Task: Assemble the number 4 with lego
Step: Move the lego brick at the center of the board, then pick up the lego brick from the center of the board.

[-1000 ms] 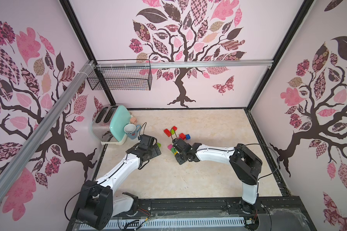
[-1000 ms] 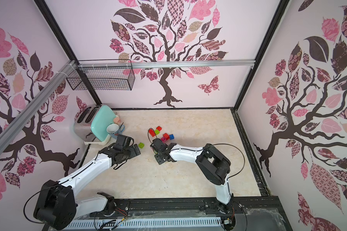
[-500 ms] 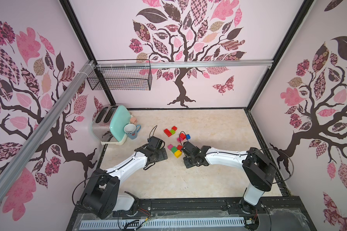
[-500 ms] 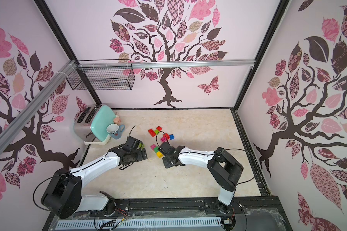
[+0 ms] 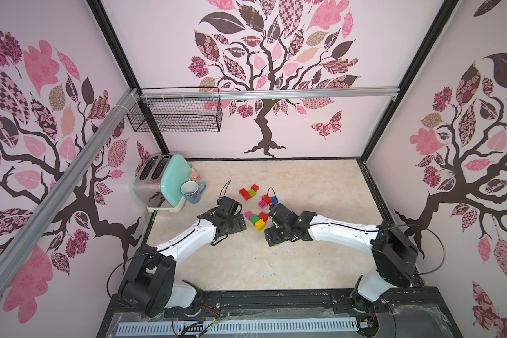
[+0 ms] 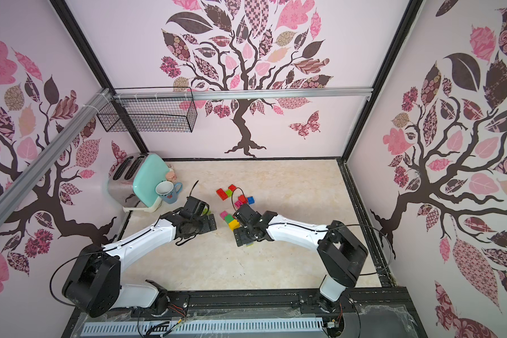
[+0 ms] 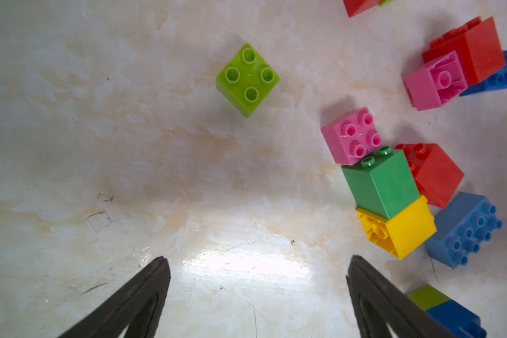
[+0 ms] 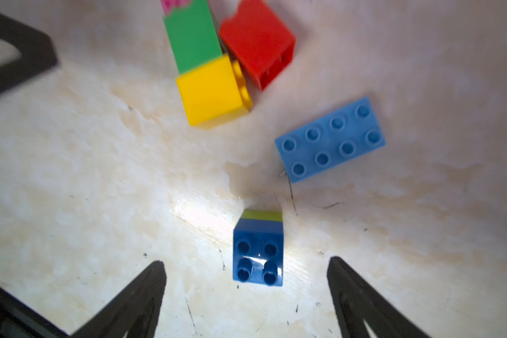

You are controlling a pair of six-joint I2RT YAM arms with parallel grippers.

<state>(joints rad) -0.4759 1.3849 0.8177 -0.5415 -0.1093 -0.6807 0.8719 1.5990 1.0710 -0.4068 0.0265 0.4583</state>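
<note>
I need to move my right gripper outward and down next, onto the blue brick [image 6: 250, 200] of the pink, red and blue group, because the bare table beside it leaves room for a finger.
The lego lies mid-table. In both top views a pink, green, red and yellow cluster [image 5: 255, 219] [image 6: 230, 220] sits between my grippers. Red and green bricks [image 5: 248, 193] and a pink, red and blue group [image 5: 267, 200] lie farther back. My left gripper [image 7: 257, 259] [image 5: 240, 224] is open over bare table; a lime brick [image 7: 248, 79] stands ahead of it and the green and yellow bricks [image 7: 390, 202] off to one side. My right gripper [image 8: 246, 261] [image 5: 271, 237] is open. A dark blue brick on a lime one [image 8: 258, 254] stands free between its fingers, touching neither. A light blue eight-stud brick [image 8: 330, 140] lies just beyond.
A mint and chrome toaster [image 5: 158, 181] and a blue mug [image 5: 192, 191] stand at the back left, close to the left arm. A wire basket [image 5: 176, 114] hangs on the back wall above them. Black frame rails border the table.
My right gripper has risen a little and opened; the blue-on-lime stack now stands free between its fingers. The left gripper has shifted right toward the cluster, still open.
</note>
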